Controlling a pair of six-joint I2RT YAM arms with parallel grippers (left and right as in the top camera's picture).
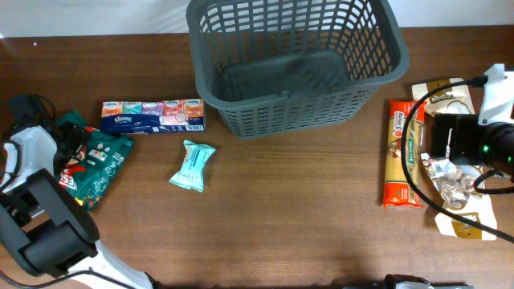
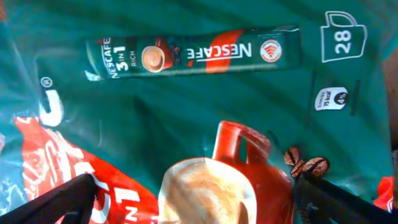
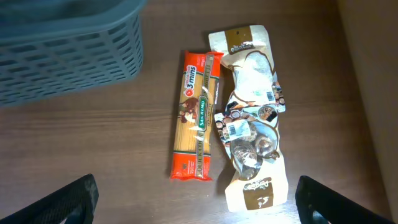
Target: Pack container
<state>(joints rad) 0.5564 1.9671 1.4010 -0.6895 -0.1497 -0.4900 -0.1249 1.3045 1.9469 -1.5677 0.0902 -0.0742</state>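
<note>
My left gripper stays low over the Nescafe bag [image 2: 186,112] next and draws its spread fingers together onto the printed coffee cup [image 2: 208,194], since that cup already lies between them.
The container, a large dark grey slotted basket [image 1: 297,64], stands empty at the back centre; its corner shows in the right wrist view [image 3: 68,56]. My left gripper [image 2: 199,205] is open, its fingers spread close over a green and red Nescafe bag [image 2: 186,112], which lies at the far left [image 1: 100,164]. In the overhead view the left gripper [image 1: 72,151] sits over that bag's left part. My right gripper [image 3: 199,205] is open and empty, held above an orange spaghetti packet [image 3: 196,118] and two cream snack pouches [image 3: 252,118]. The right gripper [image 1: 450,144] hovers over the pouches [image 1: 462,221].
A long tissue multipack [image 1: 152,116] lies left of the basket. A small teal packet [image 1: 193,165] lies in front of it. The spaghetti packet [image 1: 404,152] lies right of the basket, lengthwise front to back. Cables loop near the right arm.
</note>
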